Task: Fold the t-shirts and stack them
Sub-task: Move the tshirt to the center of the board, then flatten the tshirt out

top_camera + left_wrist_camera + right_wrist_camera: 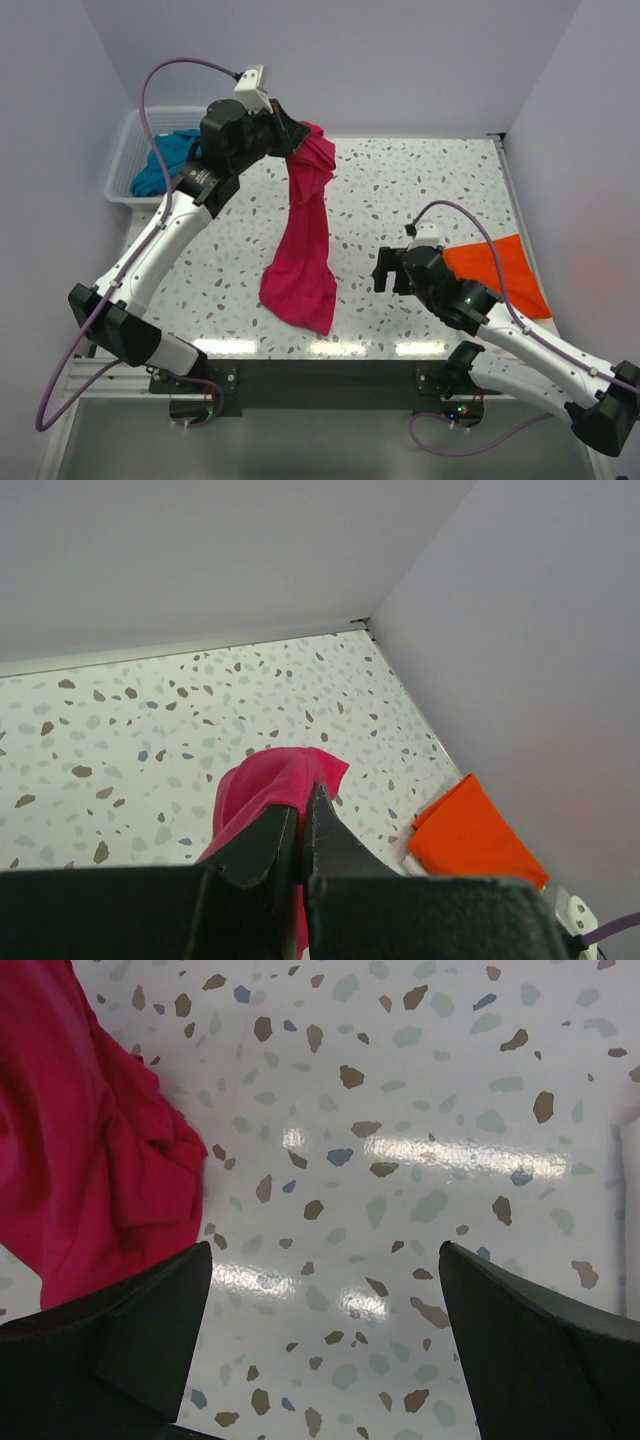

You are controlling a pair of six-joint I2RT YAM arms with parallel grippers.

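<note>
My right gripper goes sideways next, low over the table, onto the pink shirt's facing edge (327,268) (188,1155), since that edge lies to its left in the top view.
My left gripper (297,137) is shut on the crimson-pink t-shirt (305,235) and holds it up; the shirt hangs down with its lower end resting on the table. In the left wrist view the jaws (302,805) pinch the pink cloth (265,785). The orange t-shirt (500,272) lies folded flat at the right; it also shows in the left wrist view (470,835). The teal-blue t-shirt (168,160) lies in the basket. My right gripper (390,270) is open and empty just above the table, right of the pink shirt's lower end (85,1150).
A white lattice basket (125,160) stands at the back left corner. White walls close the back and right sides. The table (420,190) is speckled terrazzo.
</note>
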